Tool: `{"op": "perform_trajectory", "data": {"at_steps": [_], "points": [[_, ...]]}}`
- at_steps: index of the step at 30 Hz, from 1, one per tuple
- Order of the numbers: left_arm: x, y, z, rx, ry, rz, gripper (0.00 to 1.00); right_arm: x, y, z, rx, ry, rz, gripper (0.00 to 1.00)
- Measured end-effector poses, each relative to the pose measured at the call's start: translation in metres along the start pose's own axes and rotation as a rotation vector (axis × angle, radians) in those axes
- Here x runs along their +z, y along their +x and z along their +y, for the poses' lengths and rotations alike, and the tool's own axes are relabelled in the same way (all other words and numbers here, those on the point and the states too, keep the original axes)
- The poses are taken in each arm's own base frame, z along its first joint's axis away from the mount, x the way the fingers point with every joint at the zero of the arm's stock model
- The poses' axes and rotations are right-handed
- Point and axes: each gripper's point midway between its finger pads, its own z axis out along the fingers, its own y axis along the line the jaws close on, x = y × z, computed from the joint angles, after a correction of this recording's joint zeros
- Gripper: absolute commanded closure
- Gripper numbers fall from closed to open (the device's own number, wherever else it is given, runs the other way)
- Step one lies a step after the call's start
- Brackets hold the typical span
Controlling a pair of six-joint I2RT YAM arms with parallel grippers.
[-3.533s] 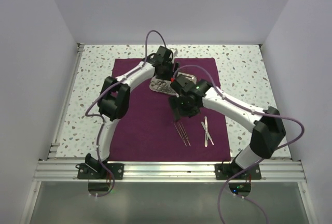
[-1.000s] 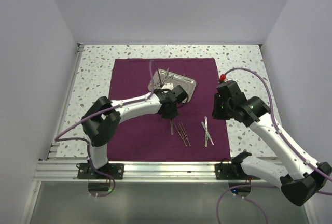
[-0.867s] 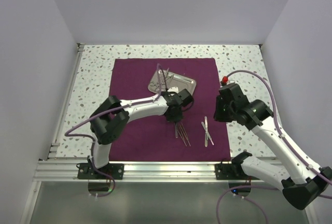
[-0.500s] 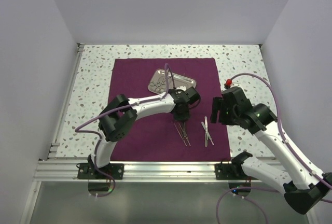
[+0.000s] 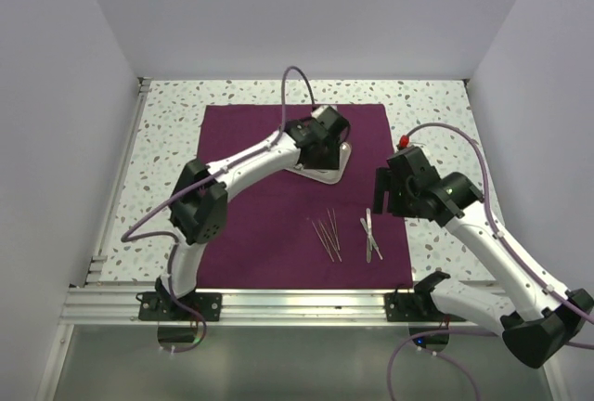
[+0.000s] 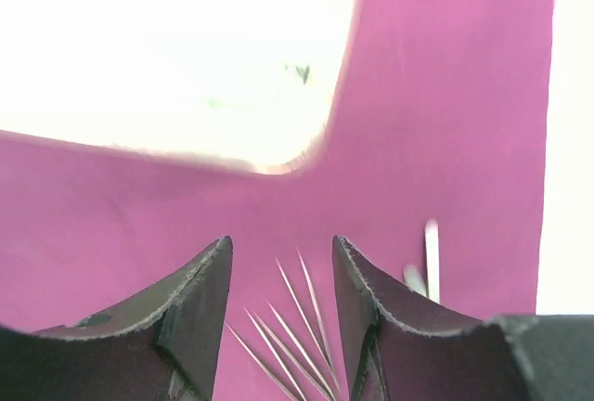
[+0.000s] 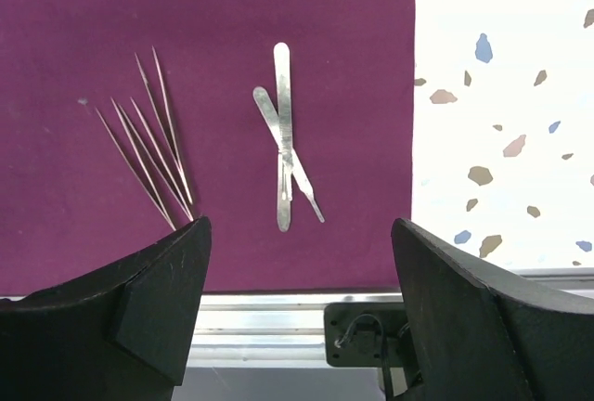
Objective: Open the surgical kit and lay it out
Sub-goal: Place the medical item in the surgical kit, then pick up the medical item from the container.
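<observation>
My left gripper will move outward and to the left in the top view, then down into the steel tray [image 5: 327, 173], because its fingers hang short of the tray's rim.
The dark purple cloth [image 5: 260, 206] lies spread flat on the table. The steel tray [image 5: 327, 173] sits at its far middle, mostly hidden under my left gripper [image 5: 318, 144]; it shows washed-out white in the left wrist view [image 6: 186, 48]. My left gripper [image 6: 281, 243] is open and empty. Several thin tweezers [image 5: 327, 234] lie fanned on the cloth and also show in the wrist views [image 6: 302, 327] [image 7: 153, 146]. Three flat silver instruments [image 5: 370, 237] lie crossed to the right of them [image 7: 284, 146]. My right gripper [image 5: 386, 195] [image 7: 299, 225] is wide open and empty, above the cloth's right edge.
The speckled tabletop [image 5: 436, 132] surrounds the cloth. An aluminium rail [image 5: 297, 303] runs along the near edge, with a bracket [image 7: 367, 331] just below the cloth. White walls close in the left, right and back.
My left gripper has drawn back from the tweezers to above the tray. The tweezers now lie spread in a fan. My right gripper has drawn back to the cloth's right edge.
</observation>
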Motion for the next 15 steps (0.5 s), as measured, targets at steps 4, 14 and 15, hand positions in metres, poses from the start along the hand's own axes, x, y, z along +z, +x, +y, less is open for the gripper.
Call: {"op": "perform_trajectory", "data": {"at_steps": [4, 14, 15], "points": [[0.001, -0.073, 0.042, 0.006, -0.035, -0.124, 0.52, -0.008, -0.017, 0.004, 0.025, 0.008, -0.033, 0.18], [0.085, -0.169, 0.123, 0.09, -0.096, -0.213, 0.52, -0.018, -0.018, -0.009, 0.04, 0.083, -0.018, 0.17], [0.095, -0.168, 0.124, 0.101, -0.084, -0.205, 0.53, -0.018, -0.019, -0.01, 0.036, 0.094, -0.014, 0.17]]}}
